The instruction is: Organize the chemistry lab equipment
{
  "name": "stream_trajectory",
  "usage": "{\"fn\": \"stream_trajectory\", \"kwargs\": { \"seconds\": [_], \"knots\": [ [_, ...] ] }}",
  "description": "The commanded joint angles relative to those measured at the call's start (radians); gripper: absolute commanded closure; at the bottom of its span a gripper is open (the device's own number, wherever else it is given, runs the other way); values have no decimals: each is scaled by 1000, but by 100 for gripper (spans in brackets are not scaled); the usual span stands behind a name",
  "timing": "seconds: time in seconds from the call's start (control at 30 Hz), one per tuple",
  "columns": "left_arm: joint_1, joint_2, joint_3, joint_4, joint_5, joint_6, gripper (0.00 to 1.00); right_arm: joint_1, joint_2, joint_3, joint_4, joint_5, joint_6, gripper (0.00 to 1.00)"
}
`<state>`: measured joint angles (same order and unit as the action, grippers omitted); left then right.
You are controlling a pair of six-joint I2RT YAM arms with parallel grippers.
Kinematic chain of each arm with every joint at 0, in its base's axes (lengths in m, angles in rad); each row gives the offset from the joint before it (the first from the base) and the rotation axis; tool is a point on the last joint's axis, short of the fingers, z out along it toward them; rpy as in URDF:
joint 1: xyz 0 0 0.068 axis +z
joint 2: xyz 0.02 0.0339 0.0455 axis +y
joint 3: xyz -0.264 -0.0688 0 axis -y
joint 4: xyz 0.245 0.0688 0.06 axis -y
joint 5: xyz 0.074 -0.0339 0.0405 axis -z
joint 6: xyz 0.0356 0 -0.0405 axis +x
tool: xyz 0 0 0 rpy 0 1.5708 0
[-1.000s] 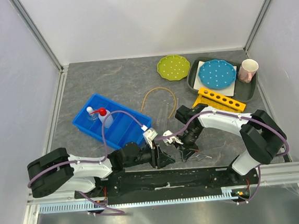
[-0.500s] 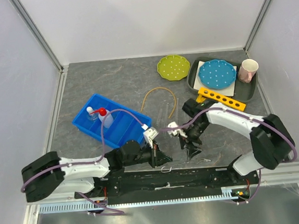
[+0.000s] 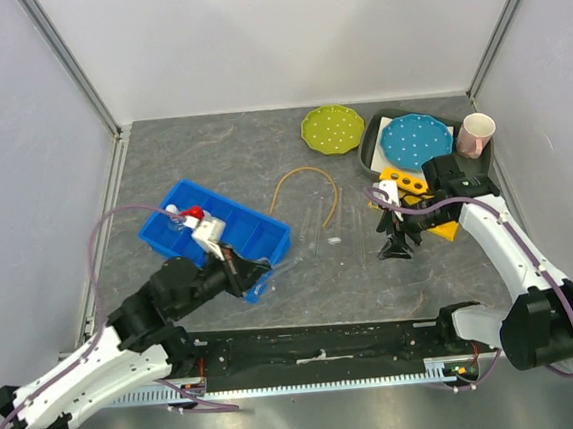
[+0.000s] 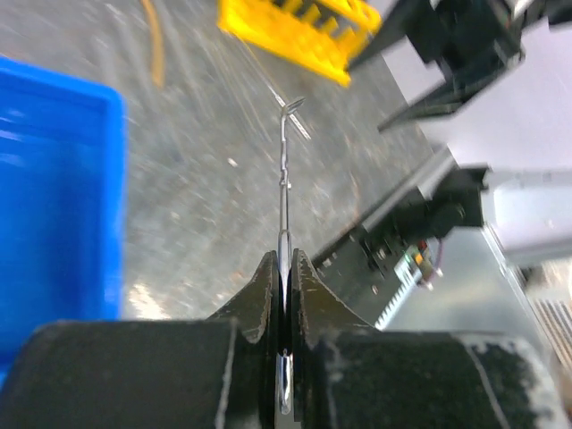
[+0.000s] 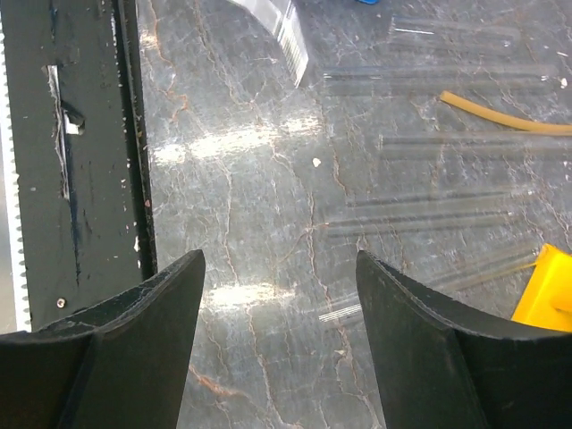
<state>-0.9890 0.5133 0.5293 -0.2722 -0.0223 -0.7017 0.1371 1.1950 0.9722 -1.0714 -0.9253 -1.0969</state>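
My left gripper will next turn away from my base and carry the tongs toward the squeeze bottle, over the blue bin's middle (image 3: 222, 236).
My left gripper (image 4: 284, 259) is shut on the metal tongs (image 4: 284, 170), which stick straight out ahead of the jaws above the table. From above, that gripper (image 3: 254, 270) hangs at the near right corner of the blue bin (image 3: 258, 235). In the bin stands the squeeze bottle with the red cap (image 3: 195, 216). The tan rubber tube (image 3: 303, 178) arcs on the table beyond. Thin glass tubes (image 5: 429, 82) lie side by side ahead of my right gripper (image 5: 277, 259), which is open and holds nothing. Seen from above, the right gripper (image 3: 392, 245) hovers beside the yellow rack (image 3: 412, 182).
A green dotted plate (image 3: 332, 128) lies at the back. A blue dotted plate (image 3: 416, 141) sits on a dark tray (image 3: 370, 155), with a pink cup (image 3: 476, 135) at its right. A black rail (image 3: 318, 342) runs along the near edge.
The left gripper shut on the tongs and carried them left to the blue bin. The right gripper opened, let the tongs go and drew back right towards the yellow rack.
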Motion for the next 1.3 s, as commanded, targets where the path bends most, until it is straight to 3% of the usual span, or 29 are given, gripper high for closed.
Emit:
{"fn": "stream_trajectory", "kwargs": {
  "seconds": [0.0, 0.2, 0.57, 1.03, 1.07, 1.2, 1.27],
  "knots": [
    [42, -18, 217, -307, -299, 140, 98, -28, 8, 0, -5, -75, -24, 24],
    [59, 56, 345, -413, -516, 209, 98, -30, 17, -23, -7, -87, -34, 23],
    [81, 37, 209, -397, -620, 220, 98, -31, 34, -35, -9, -89, -38, 22],
    [308, 198, 143, -271, -391, 288, 98, -31, 40, -41, -5, -83, -38, 20],
    [328, 206, 147, -274, -383, 283, 96, -33, 38, -41, -7, -83, -38, 20],
    [351, 226, 173, -318, -357, 269, 51, -30, 40, -43, -7, -81, -40, 20],
    [355, 225, 188, -341, -357, 262, 43, -31, 41, -43, -7, -81, -40, 20]
  ]
}}
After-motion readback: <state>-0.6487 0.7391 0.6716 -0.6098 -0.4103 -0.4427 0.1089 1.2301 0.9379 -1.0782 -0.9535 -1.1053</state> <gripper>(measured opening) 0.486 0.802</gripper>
